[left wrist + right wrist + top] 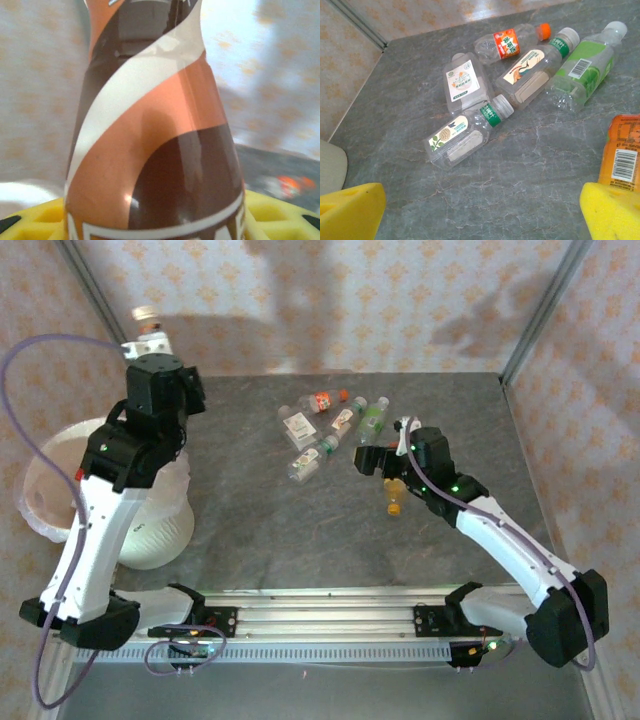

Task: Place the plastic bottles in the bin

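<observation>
I will next swing my left gripper back and down over the open bin [40, 502], and then let go of the upright bottle.
My left gripper [150, 348] is raised high over the table's far left, shut on an upright bottle with an orange, brown and white label [150, 150]; its pale cap [146, 313] points up. The round pale bin [40, 502] with its thin white liner stands below and to the left of that arm. Several clear bottles lie in a cluster on the table: a green-necked one [465, 132], a flat one [464, 82], a red-labelled one [507, 44], and a green-labelled one [585, 70]. My right gripper [480, 220] hovers open just near of them, with an orange bottle [626, 150] beside its right finger.
The grey marbled table [250, 510] is walled by patterned panels at the back and sides. A metal rail [320, 615] runs along the near edge between the arm bases. Bare tabletop lies between the bin and the bottle cluster.
</observation>
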Robot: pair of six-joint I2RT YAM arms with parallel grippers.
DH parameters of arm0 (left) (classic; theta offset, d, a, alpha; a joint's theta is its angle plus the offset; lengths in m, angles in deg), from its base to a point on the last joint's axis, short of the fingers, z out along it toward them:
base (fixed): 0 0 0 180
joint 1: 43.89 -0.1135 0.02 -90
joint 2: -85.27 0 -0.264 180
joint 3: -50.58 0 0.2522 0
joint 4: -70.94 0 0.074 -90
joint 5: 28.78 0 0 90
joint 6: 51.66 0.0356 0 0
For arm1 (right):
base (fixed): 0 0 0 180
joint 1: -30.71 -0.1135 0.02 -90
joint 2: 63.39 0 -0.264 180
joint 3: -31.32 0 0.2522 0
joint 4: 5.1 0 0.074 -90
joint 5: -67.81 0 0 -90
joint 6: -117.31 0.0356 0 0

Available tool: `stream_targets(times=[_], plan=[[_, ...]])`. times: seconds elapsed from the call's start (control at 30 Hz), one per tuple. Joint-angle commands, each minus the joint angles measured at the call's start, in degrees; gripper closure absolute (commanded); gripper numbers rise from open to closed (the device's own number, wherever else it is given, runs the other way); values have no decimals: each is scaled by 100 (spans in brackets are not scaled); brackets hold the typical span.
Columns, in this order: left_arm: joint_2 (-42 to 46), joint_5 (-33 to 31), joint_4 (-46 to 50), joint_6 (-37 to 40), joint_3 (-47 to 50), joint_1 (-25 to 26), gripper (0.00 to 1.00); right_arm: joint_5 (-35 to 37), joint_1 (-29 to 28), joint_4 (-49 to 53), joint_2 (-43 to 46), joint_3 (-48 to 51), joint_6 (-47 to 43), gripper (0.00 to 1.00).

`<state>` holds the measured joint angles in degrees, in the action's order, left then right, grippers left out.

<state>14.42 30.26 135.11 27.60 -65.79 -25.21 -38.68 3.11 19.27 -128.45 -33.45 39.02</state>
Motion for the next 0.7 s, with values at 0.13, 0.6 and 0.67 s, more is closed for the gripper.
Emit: stream_targets(times=[0.13, 0.6, 0.67], plan=[[405, -2226, 1166, 323, 57, -812, 56, -207, -31, -342, -244, -413, -235, 0], [1144, -862, 1603, -16, 1553, -3493, 52, -476, -32, -204, -640, -875, -385, 0], [1228, -400, 1524, -29, 1799, -3938, 52, -480, -27, -166, -657, -935, -416, 0]])
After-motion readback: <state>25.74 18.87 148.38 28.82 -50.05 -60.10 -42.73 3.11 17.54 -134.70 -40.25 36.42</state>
